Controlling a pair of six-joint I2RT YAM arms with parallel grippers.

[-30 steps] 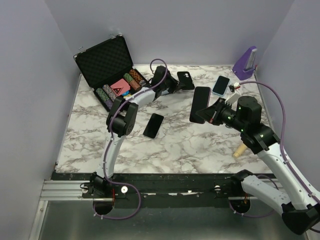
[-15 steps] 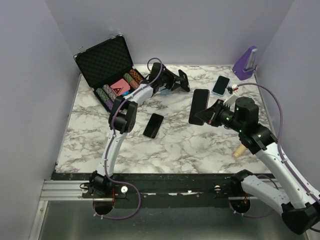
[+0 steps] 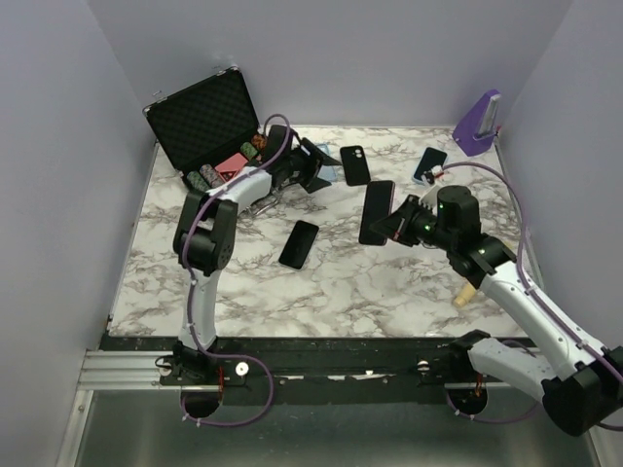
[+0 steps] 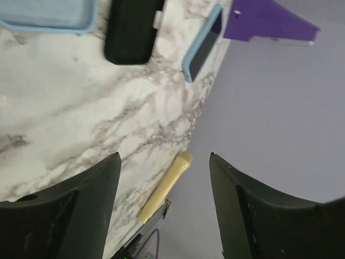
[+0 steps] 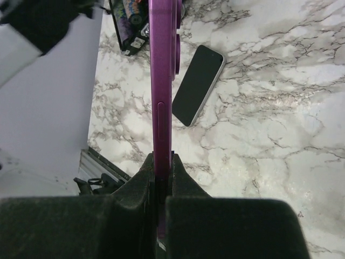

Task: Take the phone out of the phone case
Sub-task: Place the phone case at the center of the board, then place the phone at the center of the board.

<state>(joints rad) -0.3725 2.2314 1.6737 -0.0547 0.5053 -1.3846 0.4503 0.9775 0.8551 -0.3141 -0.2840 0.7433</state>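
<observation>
I will move my right gripper to the left in the top view and down next, to release the purple phone (image 3: 377, 212) on bare marble beside the second dark phone.
The purple phone (image 5: 161, 81) is clamped edge-on in my right gripper (image 5: 161, 162), which is shut on its lower end. From above, the phone (image 3: 377, 212) shows its dark face and hangs over the middle of the table, with the right gripper (image 3: 400, 222) just right of it. The empty black phone case (image 3: 354, 163) lies flat on the marble at the back. In the left wrist view the case (image 4: 132, 29) lies beyond the fingers. My left gripper (image 3: 316, 172) is left of the case, apart from it. The left gripper (image 4: 164, 156) is open with nothing between its fingers.
A second dark phone (image 3: 299, 244) lies left of centre. A phone in a blue case (image 3: 428, 165) and a purple stand (image 3: 477, 122) sit at the back right. An open black chip case (image 3: 209, 131) fills the back left. A light blue case (image 4: 48, 13) and a beige cylinder (image 3: 466, 292) also lie there.
The left gripper opened and let go of the black case, which now lies on the table, and the arm drew back to the left. The right gripper shifted left with the phone.
</observation>
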